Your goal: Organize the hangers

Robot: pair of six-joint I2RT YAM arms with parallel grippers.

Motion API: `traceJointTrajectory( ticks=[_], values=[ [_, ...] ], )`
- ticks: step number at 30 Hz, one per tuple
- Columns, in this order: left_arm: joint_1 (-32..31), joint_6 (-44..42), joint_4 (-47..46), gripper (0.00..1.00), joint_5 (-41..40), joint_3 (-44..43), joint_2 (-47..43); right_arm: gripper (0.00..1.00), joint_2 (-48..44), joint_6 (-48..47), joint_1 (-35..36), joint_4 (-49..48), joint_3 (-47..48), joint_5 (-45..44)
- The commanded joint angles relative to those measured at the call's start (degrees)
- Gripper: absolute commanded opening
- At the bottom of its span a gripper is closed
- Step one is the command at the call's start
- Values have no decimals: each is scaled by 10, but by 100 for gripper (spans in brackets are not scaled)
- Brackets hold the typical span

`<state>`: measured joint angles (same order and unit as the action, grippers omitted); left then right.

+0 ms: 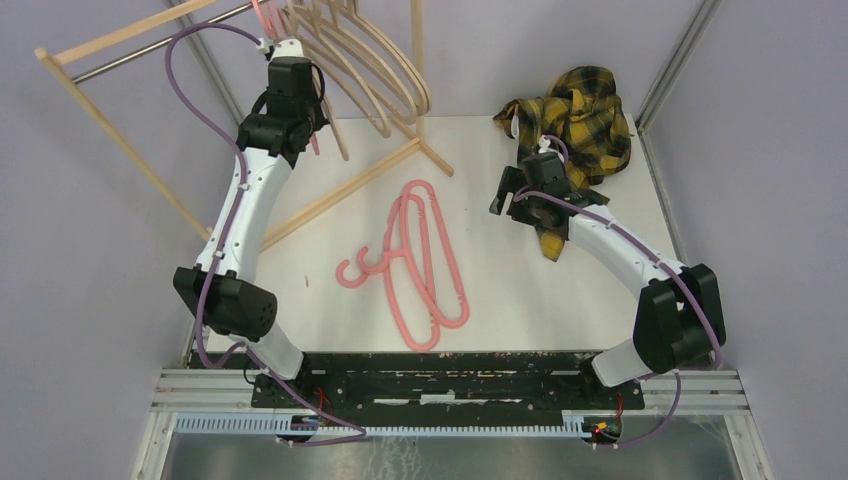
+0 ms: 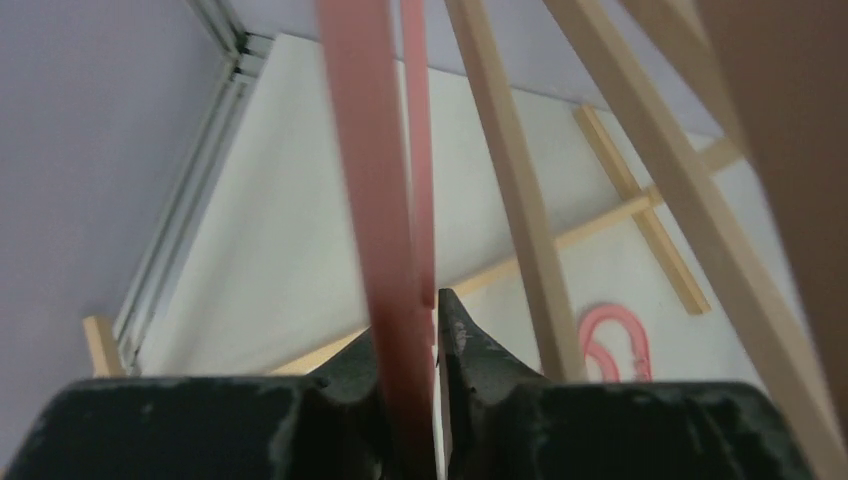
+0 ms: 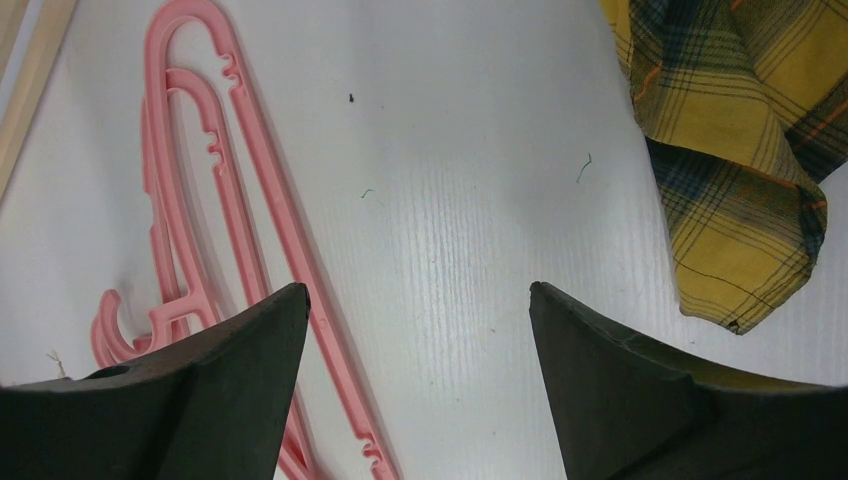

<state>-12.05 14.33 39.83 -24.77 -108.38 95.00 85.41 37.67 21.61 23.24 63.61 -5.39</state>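
The right gripper moves to the left in the top view and down onto the upper pink hanger's hook joint next, since that hanger lies over the other pink hanger.
My left gripper (image 1: 272,40) is raised at the rack's rail, shut on the bar of a pink hanger (image 2: 370,150) that runs up between its jaws (image 2: 415,300). Only a sliver of light shows beside the right finger. Several beige hangers (image 1: 370,70) hang on the rail just to the right of it. Two more pink hangers (image 1: 425,260) lie overlapped flat on the table's middle. My right gripper (image 1: 505,190) hovers open over bare table (image 3: 418,290), holding nothing, with those pink hangers (image 3: 250,170) to its left.
The wooden rack (image 1: 120,40) with its metal rail (image 1: 150,50) fills the back left, and its base bars (image 1: 340,195) lie across the table. A yellow plaid shirt (image 1: 575,120) is crumpled at the back right, close beside the right wrist (image 3: 740,150).
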Motion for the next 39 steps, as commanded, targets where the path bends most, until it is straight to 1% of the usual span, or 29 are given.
traceJointTrajectory(
  ticks=[1, 2, 3, 9, 10, 11, 12, 15, 17, 26, 31, 33, 36, 38, 39],
  values=[
    [-22, -46, 32, 30, 44, 1, -4, 89, 4, 3, -3, -20, 12, 2],
    [-24, -47, 29, 36, 45, 1, -8, 89, 4, 3, -2, -20, 12, 3],
    [-24, -47, 27, 46, 47, 2, -12, 89, 4, 4, -2, -19, 13, 4],
    [-25, -47, 14, 77, 43, 20, -52, 90, 0, 5, -3, -22, 7, 7],
    [-25, -48, 14, 84, 39, 22, -59, 90, 0, 5, -3, -24, 5, 9],
    [-25, -48, 14, 95, 39, 25, -67, 90, -1, 4, -3, -24, 4, 12],
    [-25, -50, 14, 100, 38, 28, -76, 90, -1, 3, -3, -25, 2, 15],
    [-24, -53, 8, 99, 51, 45, -108, 91, -3, -7, -2, -25, 2, 24],
    [-25, -54, -6, 99, 74, 67, -137, 91, -4, -10, -3, -26, 1, 27],
    [-25, -34, -58, 99, 191, 220, -277, 91, -2, -23, 0, -37, -10, 50],
    [-25, -28, -66, 99, 200, 281, -325, 91, 3, -31, 10, -45, -8, 73],
    [-24, -23, -66, 99, 207, 302, -342, 90, 7, -45, 35, -35, 6, 62],
    [-24, -10, -68, 99, 239, 339, -377, 89, 26, -69, 102, -6, 45, 17],
    [-24, 2, -71, 99, 265, 370, -404, 89, 50, -73, 144, -1, 76, 11],
    [-24, 10, -74, 99, 279, 388, -417, 88, 64, -73, 153, 0, 84, 14]
  ],
)
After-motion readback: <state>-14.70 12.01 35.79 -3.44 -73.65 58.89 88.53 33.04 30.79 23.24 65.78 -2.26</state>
